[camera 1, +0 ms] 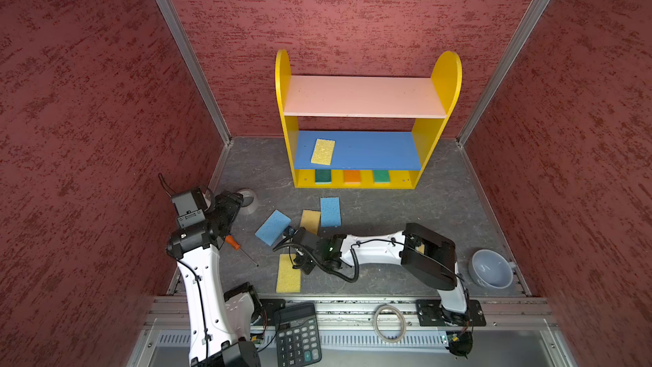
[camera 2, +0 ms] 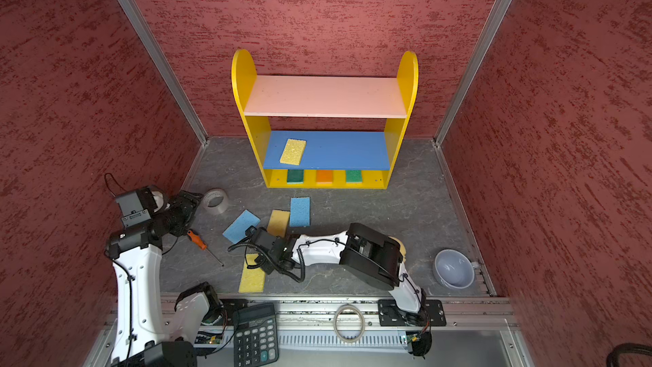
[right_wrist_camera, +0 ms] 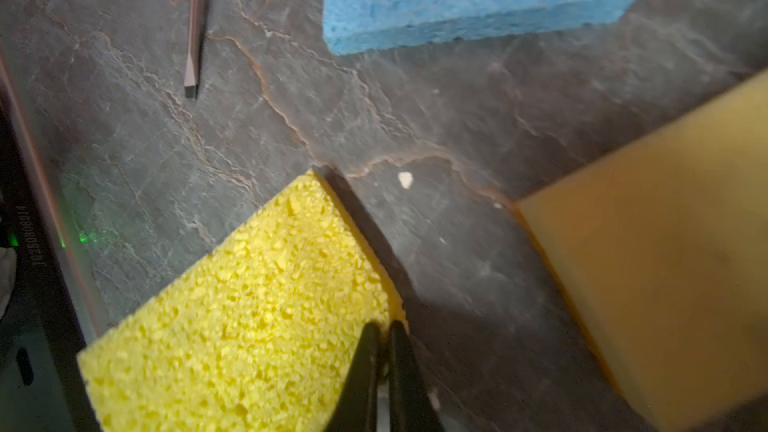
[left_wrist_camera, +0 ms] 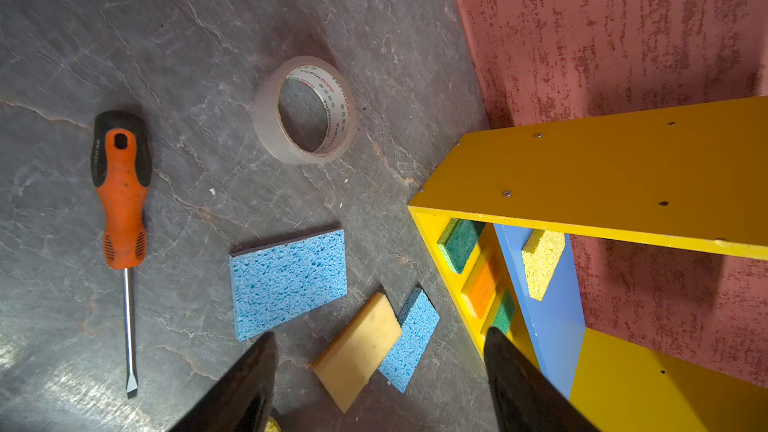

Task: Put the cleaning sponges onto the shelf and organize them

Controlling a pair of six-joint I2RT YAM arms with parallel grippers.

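Observation:
Next, my right gripper carries its yellow sponge up, outward past the tan one, and down, and releases it beside the farther blue sponge, since that spot is bare.
My right gripper (right_wrist_camera: 384, 332) reaches across to a yellow sponge (camera 1: 288, 273) on the near floor. It is shut on the sponge's long edge, which is slightly raised. Two blue sponges (camera 1: 272, 227) (camera 1: 330, 211) and a tan sponge (camera 1: 310, 219) lie on the floor before the shelf (camera 1: 446, 75). Another yellow sponge (camera 1: 323, 151) rests on its blue middle board. On the bottom board sit a green-topped sponge (camera 1: 323, 176), an orange-topped one (camera 1: 352, 176) and a second green-topped one (camera 1: 381, 175). The pink top board is bare. My left gripper (left_wrist_camera: 380, 334) hovers open and empty at the left.
A tape roll (camera 1: 248, 199) and an orange-handled screwdriver (camera 1: 236, 245) lie near the left arm. A pale bowl (camera 1: 490, 270) sits at the right wall. A black calculator (camera 1: 298, 335) and a thin ring (camera 1: 389, 323) rest on the front rail.

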